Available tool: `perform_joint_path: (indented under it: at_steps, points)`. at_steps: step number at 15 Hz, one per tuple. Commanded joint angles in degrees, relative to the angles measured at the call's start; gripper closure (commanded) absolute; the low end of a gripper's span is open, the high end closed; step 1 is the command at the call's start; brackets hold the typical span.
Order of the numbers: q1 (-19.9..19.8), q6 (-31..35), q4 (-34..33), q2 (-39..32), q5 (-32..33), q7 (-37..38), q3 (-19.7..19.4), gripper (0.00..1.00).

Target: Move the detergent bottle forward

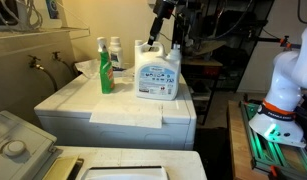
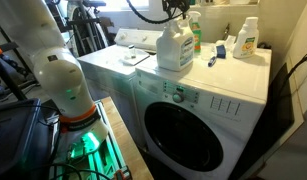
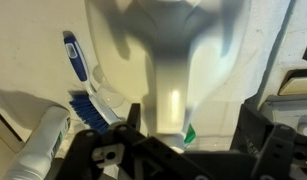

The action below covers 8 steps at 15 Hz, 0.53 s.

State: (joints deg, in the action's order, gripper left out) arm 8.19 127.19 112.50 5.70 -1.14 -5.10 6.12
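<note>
The jug's handle [image 1: 156,48] [image 3: 171,95] already lies between my gripper's open fingers. My gripper will shift only slightly toward the blue brush and close its fingers across it.
The detergent bottle [image 1: 158,72] is a wide white jug with a blue-and-white label. It stands upright on the white washer top [image 1: 123,108] in both exterior views [image 2: 175,50]. My gripper [image 1: 161,36] hangs just above its handle and cap [image 2: 176,16]. In the wrist view the jug's white neck and handle [image 3: 168,60] fill the frame and lie between my dark fingers [image 3: 188,125]. The left finger is at the handle and the right finger stands apart from it. The gripper is open.
A slim green spray bottle [image 1: 105,68] stands beside the jug [image 2: 195,30]. A small white bottle with a green label [image 1: 115,50] stands near the wall [image 2: 247,38]. A blue brush [image 3: 75,62] lies on the washer top. The front-loader door [image 2: 183,125] is below.
</note>
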Motion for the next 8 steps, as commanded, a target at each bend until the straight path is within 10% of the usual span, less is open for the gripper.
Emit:
perform_joint_path:
  at_steps: [1,2,8]
  points:
    - [-1.14,-2.67,-3.42,-3.18,2.28,1.12,0.0,0.13]
    - [-1.28,-2.92,-4.03,-3.76,2.52,1.05,-0.05,0.32]
    - [-1.7,-8.91,-7.42,-4.42,1.94,0.51,-0.21,0.7]
